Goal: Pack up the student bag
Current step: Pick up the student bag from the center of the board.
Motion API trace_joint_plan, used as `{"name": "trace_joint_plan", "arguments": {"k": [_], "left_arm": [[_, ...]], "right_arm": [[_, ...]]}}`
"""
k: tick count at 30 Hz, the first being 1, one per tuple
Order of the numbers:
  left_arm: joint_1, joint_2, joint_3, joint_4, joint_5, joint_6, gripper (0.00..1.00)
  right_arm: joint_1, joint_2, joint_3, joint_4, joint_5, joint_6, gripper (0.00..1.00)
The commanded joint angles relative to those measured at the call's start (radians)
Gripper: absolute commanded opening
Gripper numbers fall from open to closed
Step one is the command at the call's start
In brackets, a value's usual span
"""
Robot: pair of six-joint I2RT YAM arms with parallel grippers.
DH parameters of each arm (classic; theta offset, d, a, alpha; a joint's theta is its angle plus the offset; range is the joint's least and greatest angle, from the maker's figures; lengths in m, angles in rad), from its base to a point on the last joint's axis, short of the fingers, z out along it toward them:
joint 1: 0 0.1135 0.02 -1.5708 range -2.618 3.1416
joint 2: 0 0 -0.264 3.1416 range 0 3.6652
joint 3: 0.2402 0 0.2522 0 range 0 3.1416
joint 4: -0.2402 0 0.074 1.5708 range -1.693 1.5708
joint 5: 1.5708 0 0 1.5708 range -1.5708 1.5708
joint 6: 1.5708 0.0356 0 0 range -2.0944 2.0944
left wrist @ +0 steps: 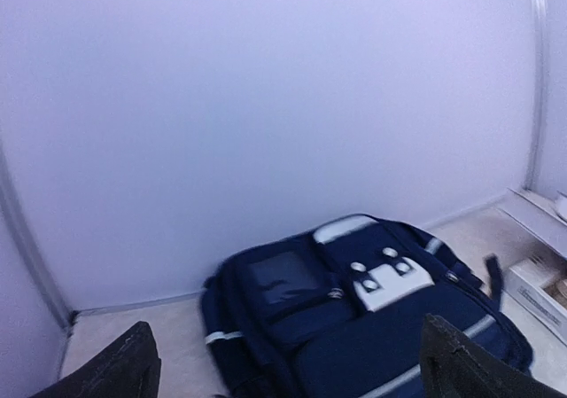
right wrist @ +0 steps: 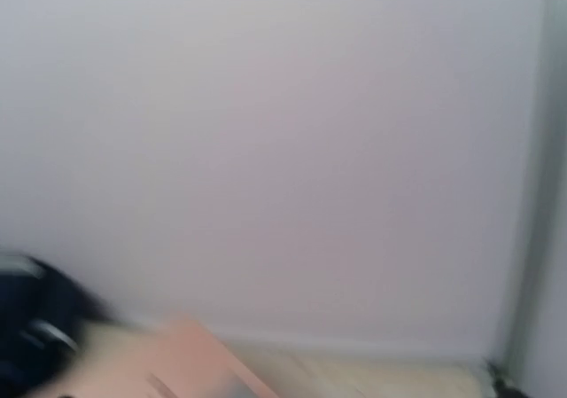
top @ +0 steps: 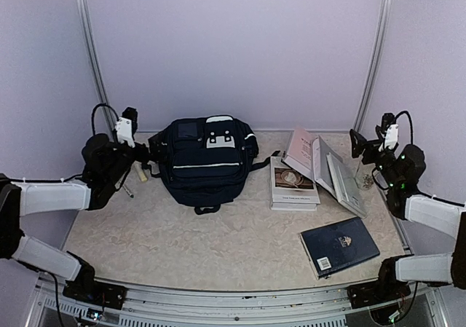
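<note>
The bag is still zipped shut, so I need to move my left gripper to the right in the top view next, then tilt it down and cross onto the bag's near edge [top: 212,189].
The student bag [top: 204,161] is a dark navy backpack with a thin white stripe and white patches near its top handle. It lies at the back left of the table. It also fills the lower part of the left wrist view [left wrist: 372,318]. My left gripper [top: 148,156] hovers just left of the bag, level with its side. It is open and empty, and its two dark fingertips [left wrist: 133,367] show wide apart. My right gripper [top: 357,143] is raised at the far right, above the books. Its fingertips just show at the bottom edge of the blurred right wrist view.
A white book stack [top: 293,185], a pink book [top: 298,151] and leaning grey books [top: 341,175] lie right of the bag. A flat navy hardcover book [top: 338,245] lies at the front right. A pen [top: 127,189] lies by the left arm. The pink book shows blurred [right wrist: 177,362].
</note>
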Motion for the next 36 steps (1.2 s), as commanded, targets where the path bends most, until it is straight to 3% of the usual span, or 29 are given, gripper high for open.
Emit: {"name": "trace_joint_plan", "arguments": {"k": [1, 2, 5, 8, 14, 18, 20, 21, 24, 25, 36], "left_arm": [[-0.129, 0.160, 0.265, -0.552, 0.250, 0.169, 0.99], [-0.146, 0.222, 0.362, -0.667, 0.227, 0.155, 0.98], [-0.172, 0.374, 0.608, -0.966, 0.348, 0.259, 0.88], [-0.259, 0.529, 0.804, -1.203, 0.269, 0.435, 0.88], [-0.352, 0.821, 1.002, -1.448, 0.167, 0.582, 0.96], [-0.357, 0.903, 1.016, -1.410, 0.153, 0.560, 0.93], [-0.355, 0.914, 1.013, -1.376, 0.122, 0.537, 0.86], [-0.355, 0.914, 1.011, -1.370, 0.110, 0.530, 0.74], [-0.356, 0.867, 0.978, -1.329, 0.111, 0.517, 0.14], [-0.357, 0.836, 0.954, -1.299, 0.105, 0.510, 0.00], [-0.460, 0.361, 0.738, -0.930, 0.123, 0.397, 0.00]], "right_arm": [[0.007, -0.096, 0.127, -0.287, -0.244, 0.155, 1.00], [0.018, -0.105, 0.161, -0.344, -0.268, 0.167, 1.00], [0.089, -0.120, 0.244, -0.491, -0.286, 0.169, 1.00], [0.171, -0.125, 0.290, -0.586, -0.287, 0.169, 1.00], [0.312, -0.095, 0.362, -0.726, -0.209, 0.147, 1.00], [0.363, -0.081, 0.367, -0.769, -0.189, 0.164, 1.00], [0.386, -0.076, 0.361, -0.776, -0.176, 0.178, 1.00], [0.399, -0.072, 0.359, -0.775, -0.174, 0.181, 1.00], [0.430, -0.050, 0.366, -0.765, -0.163, 0.192, 1.00], [0.439, -0.038, 0.374, -0.764, -0.162, 0.198, 1.00], [0.570, 0.138, 0.584, -0.883, -0.167, 0.257, 1.00]]}}
